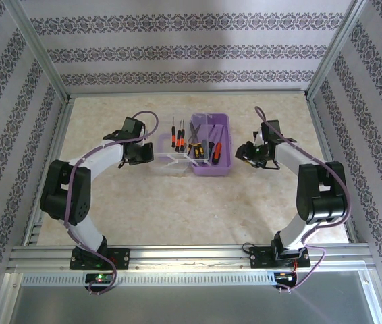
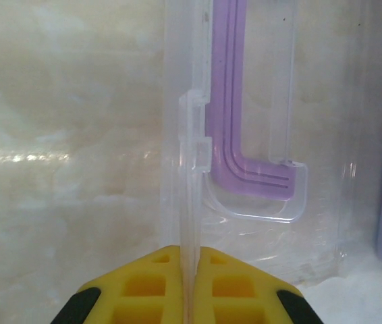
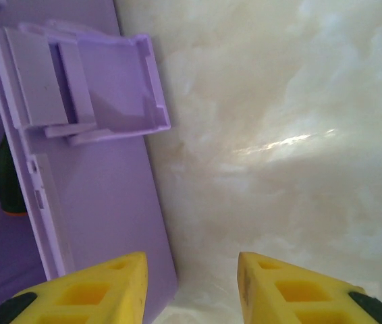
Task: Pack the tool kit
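Note:
The left gripper lifts the pinched clear rim of the lid next, then swings it toward the open purple box (image 1: 211, 169), as the lid lies folded out beside the box.
The purple box (image 1: 211, 169) of the tool kit lies open mid-table, its clear lid (image 1: 166, 164) folded out to the left. Several screwdrivers (image 1: 203, 150) with black and orange handles lie inside the box, and others (image 1: 176, 139) rest in a clear tray between the box and the lid. My left gripper (image 1: 137, 156) is shut on the lid's left edge; in the left wrist view the yellow fingers (image 2: 150, 283) pinch the clear rim (image 2: 189, 202), with the purple handle (image 2: 235, 135) beyond. My right gripper (image 1: 248, 154) stands open at the box's right wall (image 3: 103, 196), below its latch (image 3: 90, 81). A black and orange handle (image 3: 5, 175) shows inside.
Patterned walls and an aluminium frame (image 1: 42, 67) enclose the beige table (image 1: 191, 216) on three sides. Bare tabletop (image 3: 279, 135) stretches to the right of the box.

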